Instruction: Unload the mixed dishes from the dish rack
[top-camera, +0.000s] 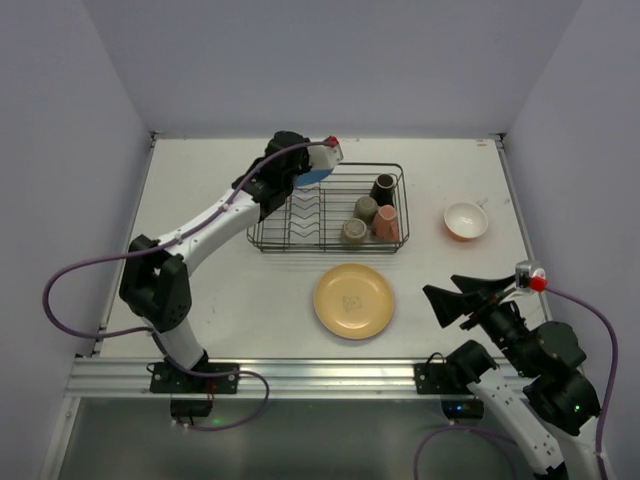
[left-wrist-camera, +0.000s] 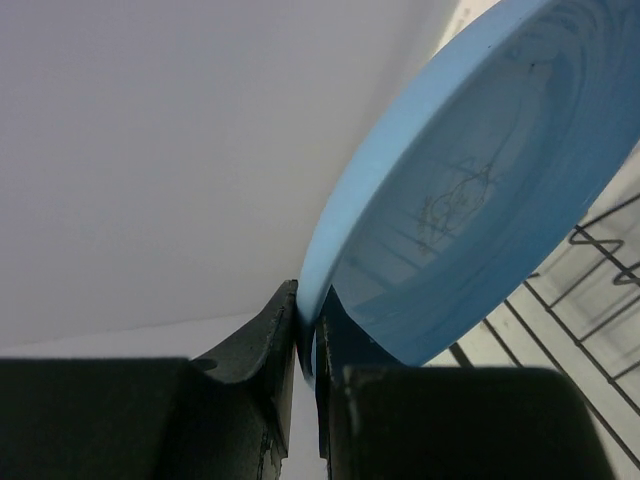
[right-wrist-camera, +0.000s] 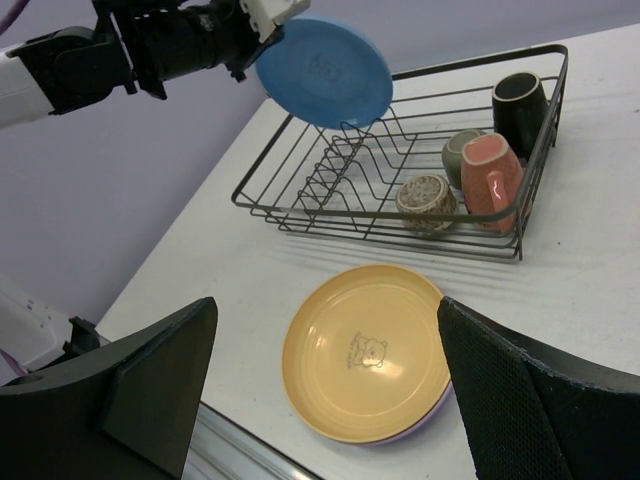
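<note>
The left gripper will next swing back and down to the yellow plate (top-camera: 353, 300), turn the edgewise blue plate flat and let go of it there.
My left gripper (top-camera: 300, 178) is shut on the rim of the blue plate (top-camera: 316, 176) and holds it on edge above the far left corner of the black wire dish rack (top-camera: 262, 243). The plate fills the left wrist view (left-wrist-camera: 470, 190), pinched between my fingers (left-wrist-camera: 265, 340). It also shows in the right wrist view (right-wrist-camera: 325, 72). In the rack's right end stand the dark brown cup (top-camera: 383, 188), olive-grey cup (top-camera: 366, 209), beige cup (top-camera: 354, 232) and pink cup (top-camera: 387, 223). The yellow plate (top-camera: 353, 300) lies on the table stacked on a purple one (right-wrist-camera: 425, 425). My right gripper (top-camera: 447, 296) is open and empty.
The orange bowl (top-camera: 466, 221) with a white inside sits on the table right of the rack. The rack's plate prongs (right-wrist-camera: 345, 170) stand empty. Purple walls close in the table on three sides. A metal rail (top-camera: 300, 375) runs along the near edge.
</note>
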